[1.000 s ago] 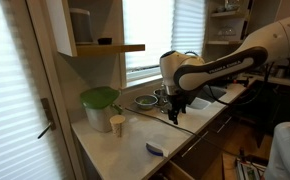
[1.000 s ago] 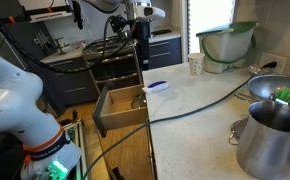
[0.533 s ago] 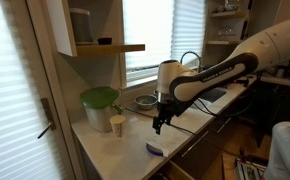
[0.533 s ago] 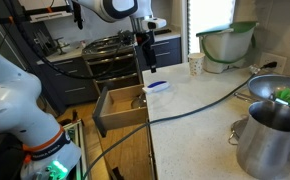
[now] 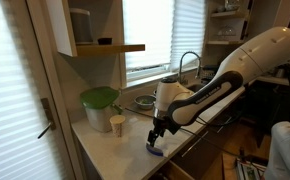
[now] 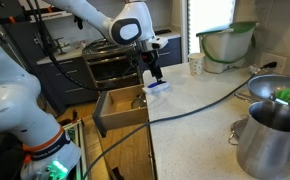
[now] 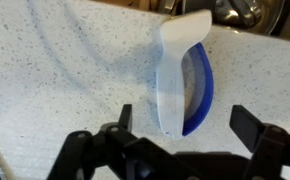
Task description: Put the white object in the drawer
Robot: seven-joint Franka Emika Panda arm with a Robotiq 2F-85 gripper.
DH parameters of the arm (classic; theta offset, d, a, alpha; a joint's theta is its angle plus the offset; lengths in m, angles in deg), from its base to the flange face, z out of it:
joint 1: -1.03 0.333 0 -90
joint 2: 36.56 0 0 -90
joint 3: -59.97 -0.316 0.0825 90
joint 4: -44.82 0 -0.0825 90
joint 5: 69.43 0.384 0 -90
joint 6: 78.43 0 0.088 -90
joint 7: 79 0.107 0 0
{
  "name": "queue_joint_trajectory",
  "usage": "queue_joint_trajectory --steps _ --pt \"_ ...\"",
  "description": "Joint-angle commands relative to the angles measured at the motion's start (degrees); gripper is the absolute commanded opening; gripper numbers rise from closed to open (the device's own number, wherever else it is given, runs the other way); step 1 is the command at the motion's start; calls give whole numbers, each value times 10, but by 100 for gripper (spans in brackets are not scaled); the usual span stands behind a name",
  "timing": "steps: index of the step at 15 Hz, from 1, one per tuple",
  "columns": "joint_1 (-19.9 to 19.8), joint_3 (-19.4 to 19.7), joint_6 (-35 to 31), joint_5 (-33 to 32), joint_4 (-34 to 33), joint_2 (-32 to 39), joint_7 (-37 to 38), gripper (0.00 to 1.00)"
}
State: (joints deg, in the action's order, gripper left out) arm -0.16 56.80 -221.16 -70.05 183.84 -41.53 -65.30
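Observation:
The object's white strip [image 5: 154, 151] [image 7: 171, 100] is off-centre between my open fingers, so my gripper needs to move down and slightly to the left in the wrist view next, around the strip.
The white object [image 7: 182, 75] is a small oblong thing with a blue rim, lying flat on the speckled counter. It also shows in both exterior views [image 5: 155, 150] [image 6: 160, 87], near the counter's front edge. My gripper [image 7: 185, 122] is open, its two fingers on either side of the object's near end, just above it. In the exterior views the gripper [image 5: 156, 138] [image 6: 155, 77] hangs right over the object. The drawer [image 6: 118, 107] stands pulled open below the counter edge, beside the object; its dark grey front faces away from the counter.
A cream cup [image 5: 117, 124] and a green-lidded pale container [image 5: 99, 104] stand at the back of the counter. Metal pots [image 6: 270, 125] sit at one end. A black cable [image 6: 200, 100] runs across the counter. A sink with a tap [image 5: 190, 62] lies behind the arm.
The gripper has moved across the counter toward the white object and come down over it. The object and drawer have not moved.

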Motion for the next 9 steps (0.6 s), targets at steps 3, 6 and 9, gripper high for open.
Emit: queue_joint_trajectory --steps 3,6,9 --pt "3 13 -21 -1 14 24 -26 100" --pt "4 16 -21 9 14 32 -39 100" --pt "3 18 -19 4 13 36 -39 100"
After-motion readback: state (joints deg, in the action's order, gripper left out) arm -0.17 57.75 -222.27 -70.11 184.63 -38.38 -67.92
